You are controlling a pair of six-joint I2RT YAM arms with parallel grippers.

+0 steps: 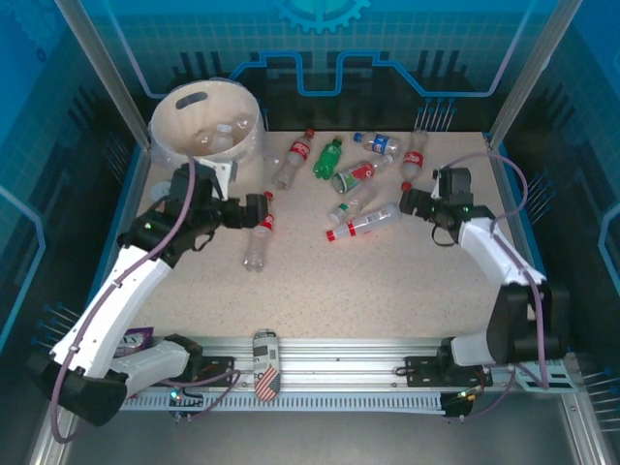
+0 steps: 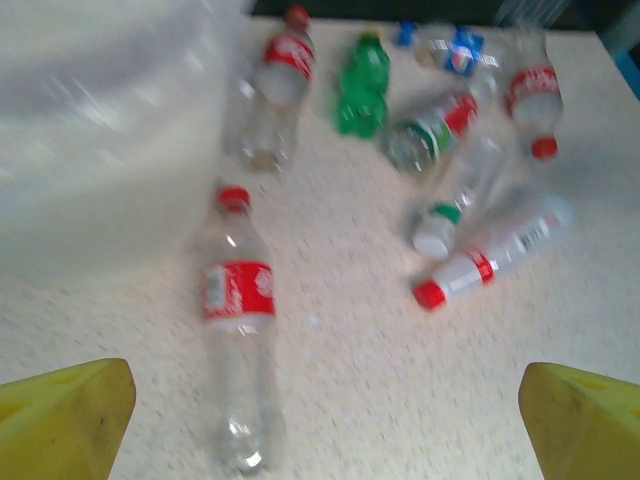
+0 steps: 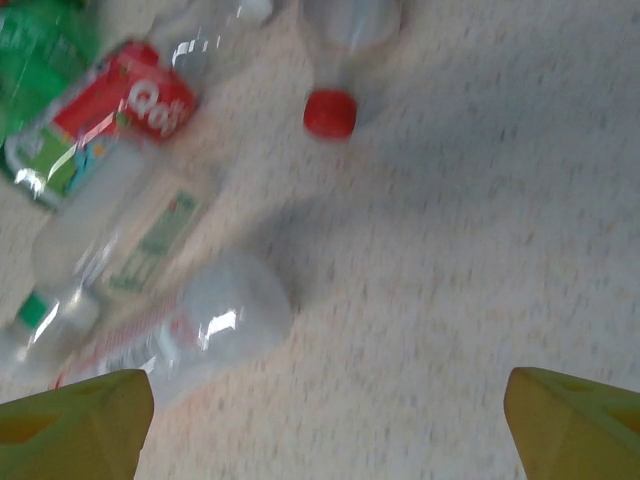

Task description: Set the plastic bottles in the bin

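The far bottle's red label [image 1: 414, 157] lies outward and below. My right gripper moves outward past the cap facing me next and lowers astride that label.
Several clear plastic bottles lie scattered on the speckled table, and the cream bin [image 1: 165, 136] at the far left holds a few more. One red-labelled bottle [image 1: 258, 238] lies just under my left gripper [image 1: 263, 206]. In the left wrist view that bottle [image 2: 238, 330] is on the table left of centre, between the wide-open yellow fingertips [image 2: 65, 415], untouched. My right gripper [image 1: 406, 201] hovers at the base of a red-capped bottle [image 1: 364, 223]. That bottle's rounded base [image 3: 215, 320] sits close to the left fingertip [image 3: 75, 420] in the right wrist view. The right gripper [image 3: 325, 430] is open and holds nothing.
A green bottle [image 1: 327, 157], a blue-labelled one [image 1: 378, 144] and red-labelled ones [image 1: 295, 155] crowd the far middle of the table. A striped can [image 1: 265, 363] rests on the front rail. Blue panels and metal posts wall the table. Bare table stretches across the near half.
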